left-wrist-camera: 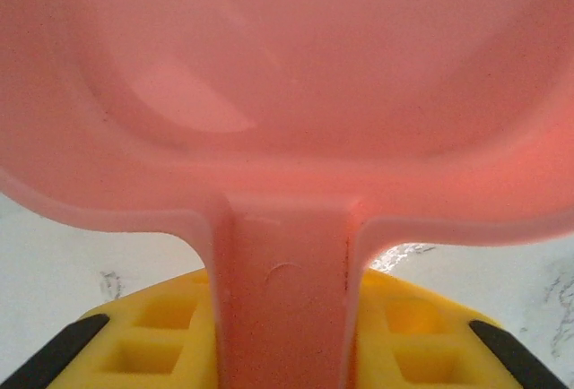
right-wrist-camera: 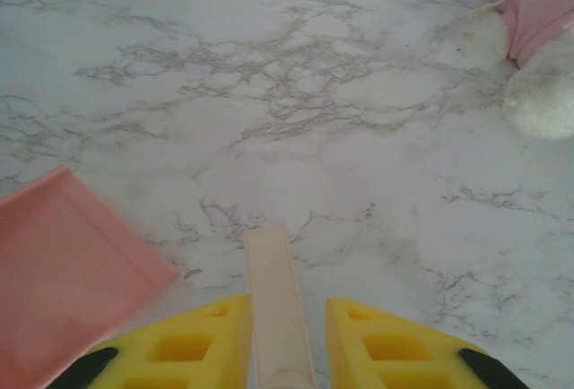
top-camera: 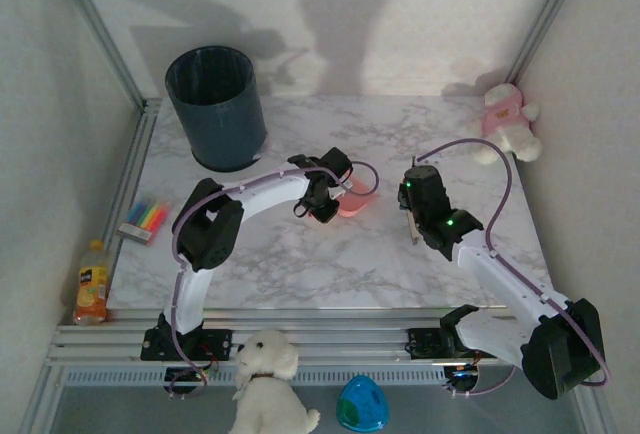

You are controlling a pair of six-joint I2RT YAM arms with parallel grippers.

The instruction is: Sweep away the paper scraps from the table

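Note:
Next, the left gripper lowers slightly to the tabletop just below it and lets go of the dustpan's handle, since the marble around the handle [left-wrist-camera: 148, 256] is clear.
My left gripper [left-wrist-camera: 287, 322] is shut on the handle of a pink dustpan [left-wrist-camera: 287, 93]; its yellow fingers [left-wrist-camera: 152, 335] press both sides of the handle. From above, the dustpan [top-camera: 356, 200] rests mid-table just right of the left gripper [top-camera: 326, 202]. The right gripper [right-wrist-camera: 287, 331] is open around a pale cream stick [right-wrist-camera: 273, 281], a brush handle pointing forward over the marble table [right-wrist-camera: 341, 120]. In the top view the right gripper [top-camera: 413, 222] stands right of the dustpan. The dustpan's corner [right-wrist-camera: 63, 272] lies left of the stick. The orange and blue paper scraps are out of view.
A dark bin [top-camera: 217, 107] stands at the back left. A pink and white plush toy [top-camera: 508, 122] lies at the back right corner. Sticky notes [top-camera: 145, 219] and a juice bottle [top-camera: 91, 284] sit off the table's left edge. A white plush dog [top-camera: 268, 384] is in front.

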